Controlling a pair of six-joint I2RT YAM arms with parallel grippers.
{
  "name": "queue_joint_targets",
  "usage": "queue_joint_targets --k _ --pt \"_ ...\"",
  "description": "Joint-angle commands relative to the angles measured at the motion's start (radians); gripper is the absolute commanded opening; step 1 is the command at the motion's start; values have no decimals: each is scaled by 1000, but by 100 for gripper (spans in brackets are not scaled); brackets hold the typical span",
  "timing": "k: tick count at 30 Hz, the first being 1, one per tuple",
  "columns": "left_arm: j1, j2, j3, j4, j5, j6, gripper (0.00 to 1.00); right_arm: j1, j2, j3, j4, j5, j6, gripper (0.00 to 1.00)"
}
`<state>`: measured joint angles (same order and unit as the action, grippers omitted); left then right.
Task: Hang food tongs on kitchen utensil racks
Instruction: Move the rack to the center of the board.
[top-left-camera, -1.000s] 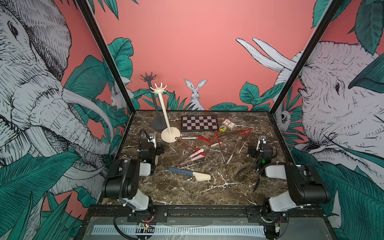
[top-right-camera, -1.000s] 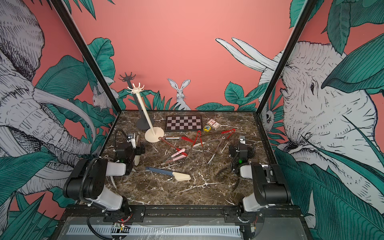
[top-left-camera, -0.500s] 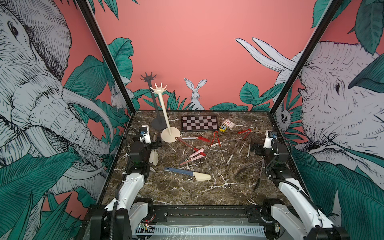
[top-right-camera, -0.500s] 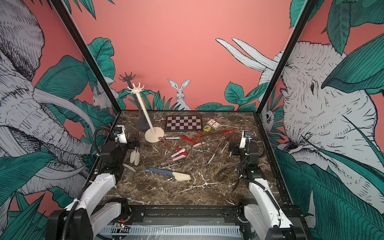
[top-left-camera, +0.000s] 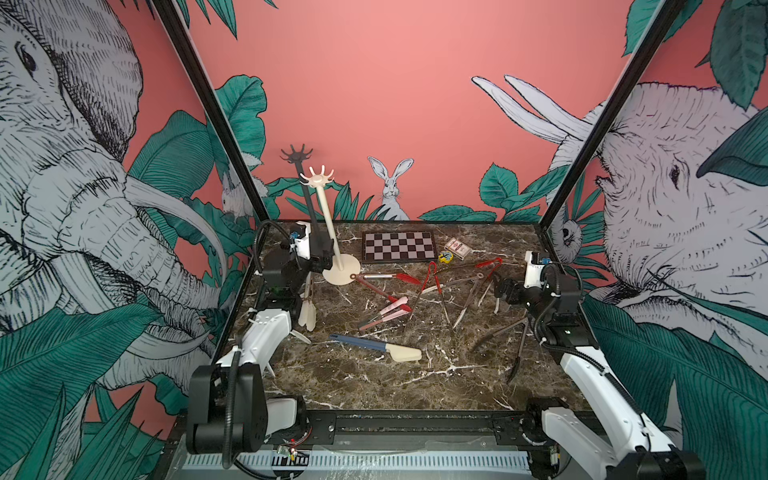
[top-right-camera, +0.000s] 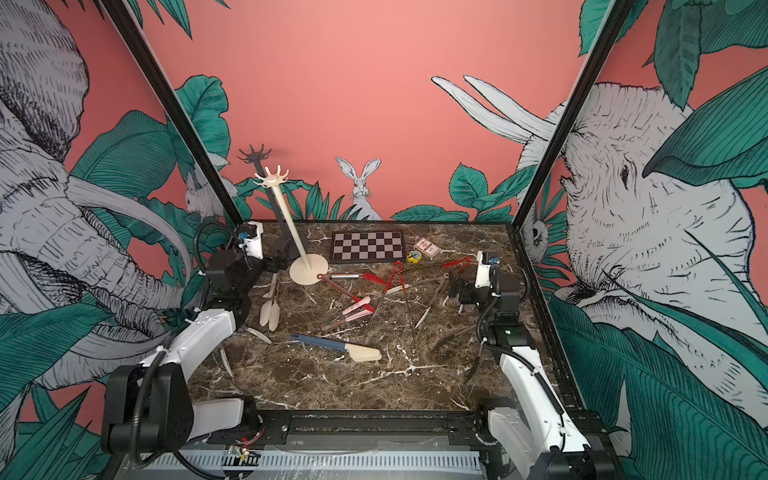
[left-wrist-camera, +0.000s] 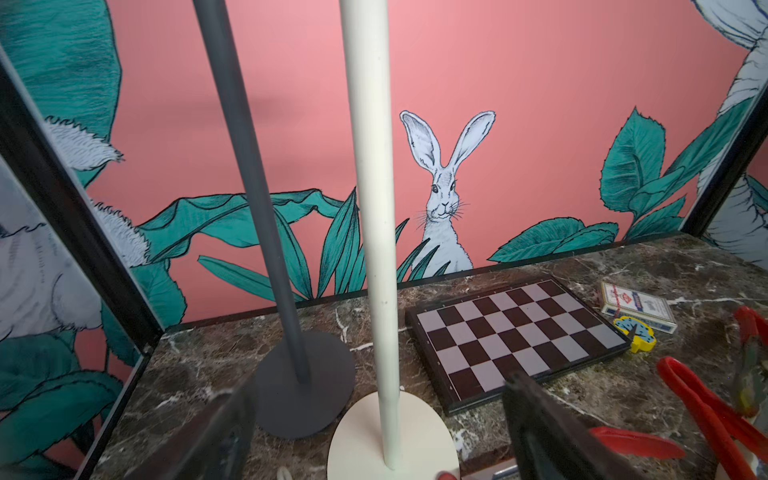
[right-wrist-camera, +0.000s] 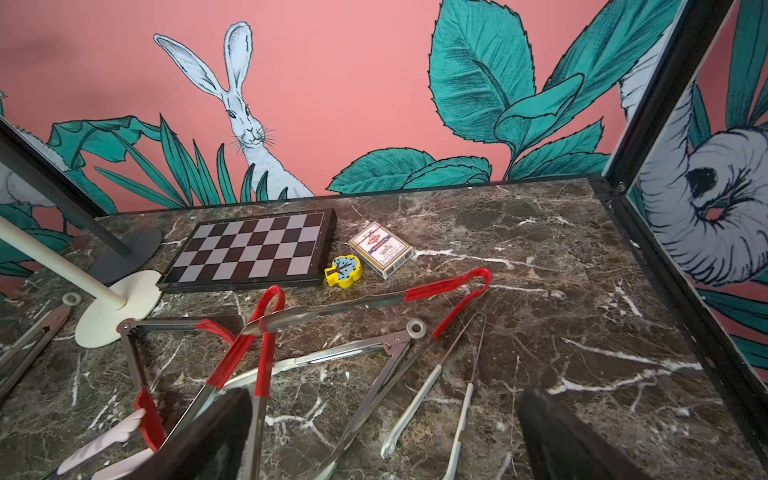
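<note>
My open left gripper moves outward and up onto the middle of the cream pole next and closes, because the pole rises straight ahead, in line with the gap between its fingers.
The cream-white kitchen utensil rack (top-left-camera: 329, 224) and the dark grey one (top-left-camera: 306, 191) stand at the back left, with no tongs on their prongs. Several food tongs lie on the marble: red-tipped (top-left-camera: 386, 277), pink-tipped (top-left-camera: 388, 309), blue with a cream tip (top-left-camera: 374, 345), cream-tipped (top-left-camera: 307, 316), black (top-left-camera: 515, 345). My left gripper (top-left-camera: 316, 264) is open just before the rack bases, and the cream pole (left-wrist-camera: 374, 208) rises between its fingers (left-wrist-camera: 216, 436), a little ahead of them. My right gripper (right-wrist-camera: 384, 436) hangs open over slim white-tipped tongs (right-wrist-camera: 415, 399), holding nothing.
A checkered board (top-left-camera: 399, 246), a card pack (top-left-camera: 458, 248) and a small yellow block (top-left-camera: 445, 257) lie along the back edge. Black frame posts and mural walls close in both sides. The left arm's elbow (top-left-camera: 266, 332) reaches over the left side of the table.
Both arms have unfolded from the front and reached toward the back. The left gripper has come up to the rack bases; the right has moved in over the tongs.
</note>
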<state>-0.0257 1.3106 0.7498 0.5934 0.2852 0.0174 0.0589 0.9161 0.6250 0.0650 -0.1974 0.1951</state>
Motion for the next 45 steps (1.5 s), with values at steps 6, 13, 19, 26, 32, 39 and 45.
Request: queue_joint_targets --k 6,13,19,26,32,39,45 --pt "-5 123 156 69 101 -4 88 4 13 47 11 -27 7 99" --pt "-4 208 228 86 93 5 86 3 28 58 15 -25 8 99" --pt "-6 256 264 115 90 -6 79 4 48 66 23 -27 13 99" --pt "-16 329 331 145 80 -11 67 4 62 68 27 -35 19 99" --pt "-25 389 395 168 86 -17 64 4 63 66 26 -32 26 99" --pt "-28 426 428 196 61 -20 47 4 66 68 22 -33 28 99" --pt "-28 423 424 217 63 -24 31 4 64 73 15 -23 19 99"
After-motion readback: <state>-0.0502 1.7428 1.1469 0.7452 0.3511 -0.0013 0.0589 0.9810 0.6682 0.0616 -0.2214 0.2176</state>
